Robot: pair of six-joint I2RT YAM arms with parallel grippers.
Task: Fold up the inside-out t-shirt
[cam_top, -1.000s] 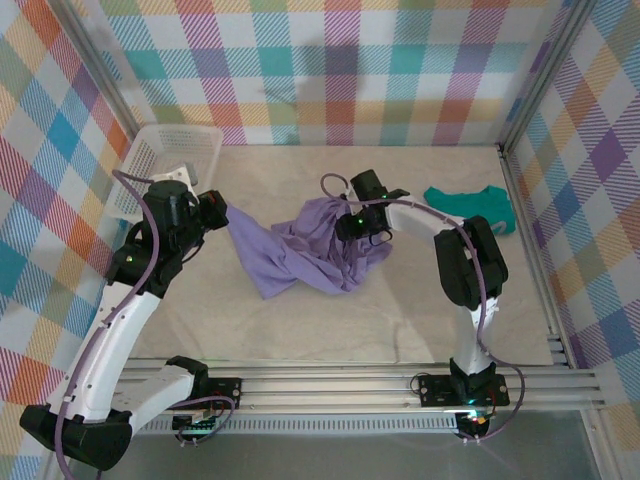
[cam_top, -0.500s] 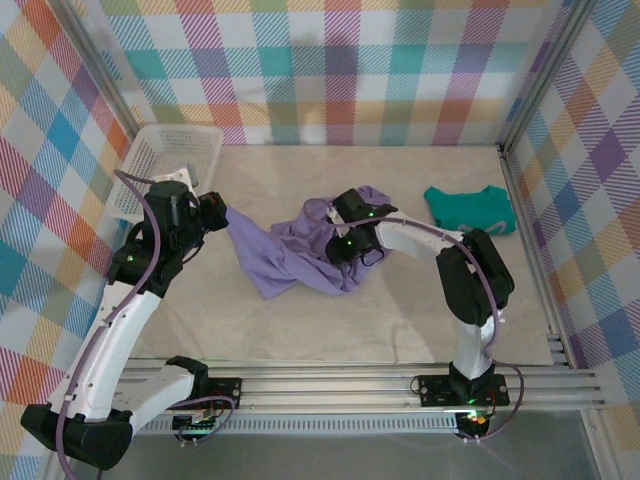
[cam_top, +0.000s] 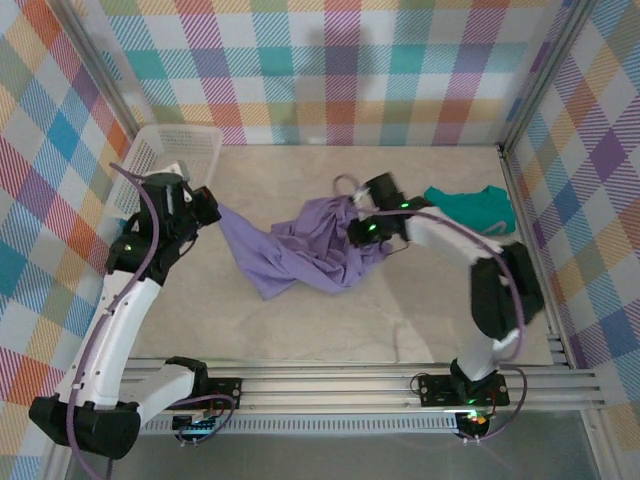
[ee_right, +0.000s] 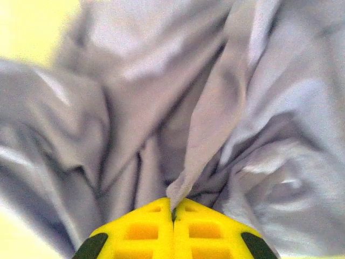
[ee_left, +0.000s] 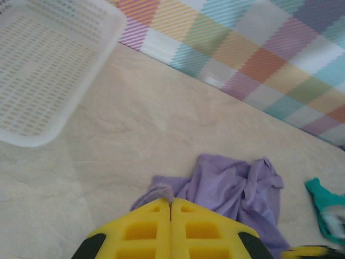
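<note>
I will next raise my right gripper, pull the fold toward the teal-green garment, then carry it outward and release it farther from my base.
The inside-out t-shirt (cam_top: 305,250) is lavender and lies crumpled in the middle of the table. My left gripper (cam_top: 212,206) is shut on its left edge, and a stretched flap runs from there to the heap. In the left wrist view a fold of the t-shirt (ee_left: 161,191) sticks out between the closed yellow fingertips (ee_left: 145,229) of the left gripper (ee_left: 171,202). My right gripper (cam_top: 358,228) is at the heap's right side, shut on a pinched ridge of the t-shirt (ee_right: 215,124) that rises from the right gripper (ee_right: 173,208).
A white plastic basket (cam_top: 165,160) stands at the back left, also seen in the left wrist view (ee_left: 48,70). A teal-green garment (cam_top: 470,208) lies at the back right. Plaid walls enclose the table, with a metal rail along the near edge.
The right gripper closed on a fold of the t-shirt at the heap's right side. The left arm shifted back and left a little, keeping the shirt's left edge taut.
</note>
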